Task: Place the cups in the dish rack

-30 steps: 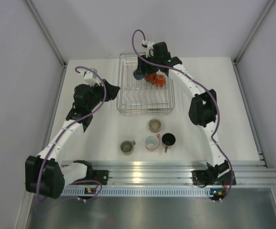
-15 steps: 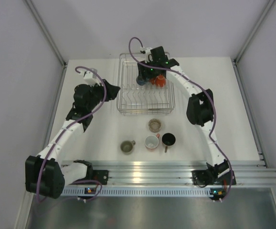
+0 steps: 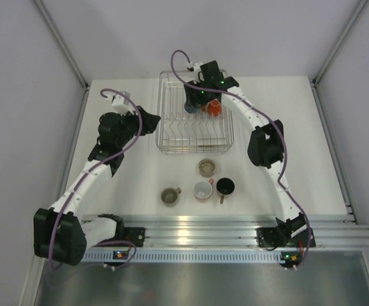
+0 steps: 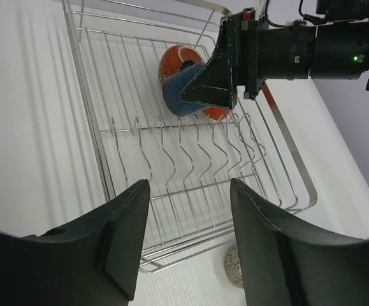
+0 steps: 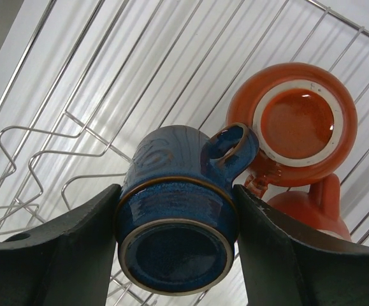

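Observation:
I should lower my right gripper to put the dark blue cup (image 5: 178,217) on the rack's wires beside the orange cups and let go, because those wires below it are free.
The silver wire dish rack (image 3: 190,137) stands at the back centre. My right gripper (image 3: 191,104) is shut on the dark blue cup (image 5: 178,217), held base toward the wrist camera, low over the rack's wires (image 5: 76,127). Two orange cups (image 5: 299,121) (image 5: 311,213) lie in the rack just right of it. My left gripper (image 3: 152,121) is open and empty beside the rack's left side; its wrist view shows the rack (image 4: 171,191), the blue cup (image 4: 178,89) and an orange cup (image 4: 174,58). Two olive cups (image 3: 206,167) (image 3: 169,196), the pink cup (image 3: 202,189) and the black cup (image 3: 225,186) stand on the table.
The four loose cups sit between the rack's near edge and the arm bases. A speckled olive cup (image 4: 234,266) shows past the rack's corner in the left wrist view. Walls enclose the white table on three sides.
My right gripper has moved a little left and down into the rack with the blue cup, then held nearly still. The left arm has not moved.

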